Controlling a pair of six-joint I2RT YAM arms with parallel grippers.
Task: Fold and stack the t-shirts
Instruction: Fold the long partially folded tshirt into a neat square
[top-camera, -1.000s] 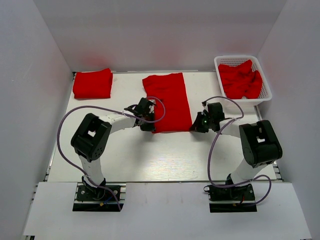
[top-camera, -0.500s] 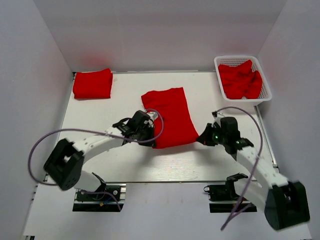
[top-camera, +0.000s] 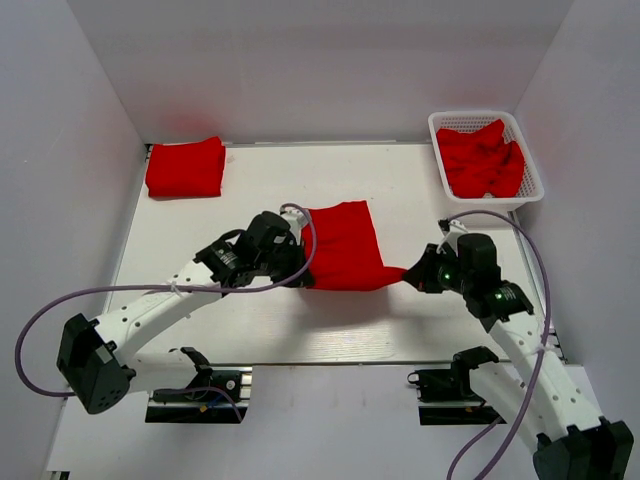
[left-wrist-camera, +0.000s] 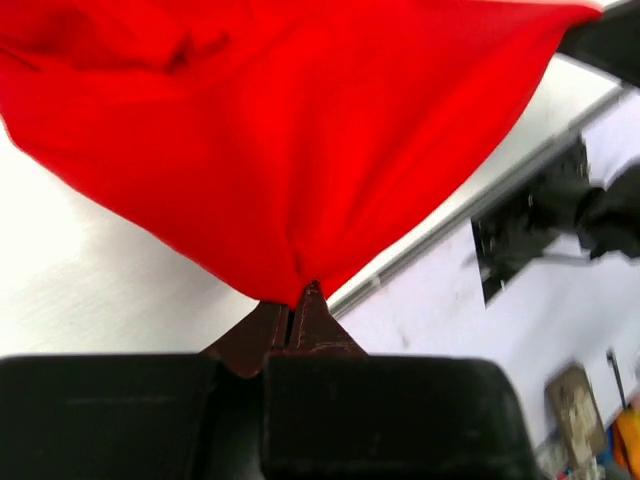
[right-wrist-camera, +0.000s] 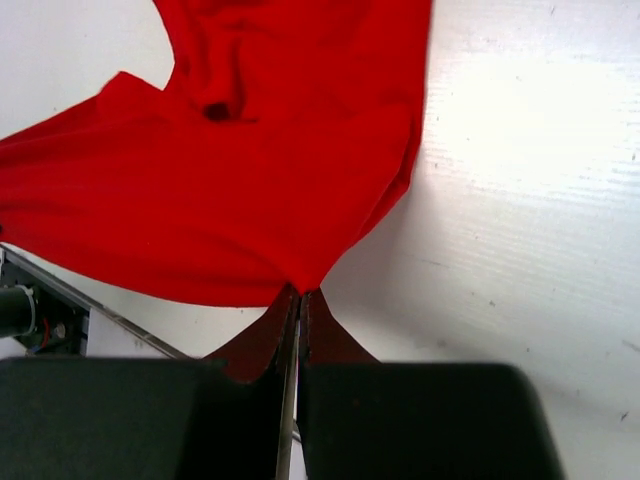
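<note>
The shirt's far edge (top-camera: 324, 209) is outward of the robot's left gripper, so the left gripper will next carry the lifted corner outward over the flat cloth and down to release it there.
A red t-shirt (top-camera: 345, 245), partly folded into a long strip, lies mid-table with its near edge lifted off the table. My left gripper (top-camera: 297, 270) is shut on its near left corner (left-wrist-camera: 290, 285). My right gripper (top-camera: 413, 273) is shut on its near right corner (right-wrist-camera: 300, 280). The cloth stretches between the two grippers. A folded red t-shirt (top-camera: 186, 166) lies at the far left corner. More crumpled red t-shirts (top-camera: 481, 158) fill the white basket (top-camera: 440, 128).
The basket stands at the far right corner. White walls close in the table on three sides. The table's near edge with a metal rail (top-camera: 330, 364) lies just behind the grippers. Purple cables loop from both arms.
Both grippers have pulled the shirt's near edge toward the table's front and lifted it. The far edge of the shirt has slid nearer. Both arms are drawn back further.
</note>
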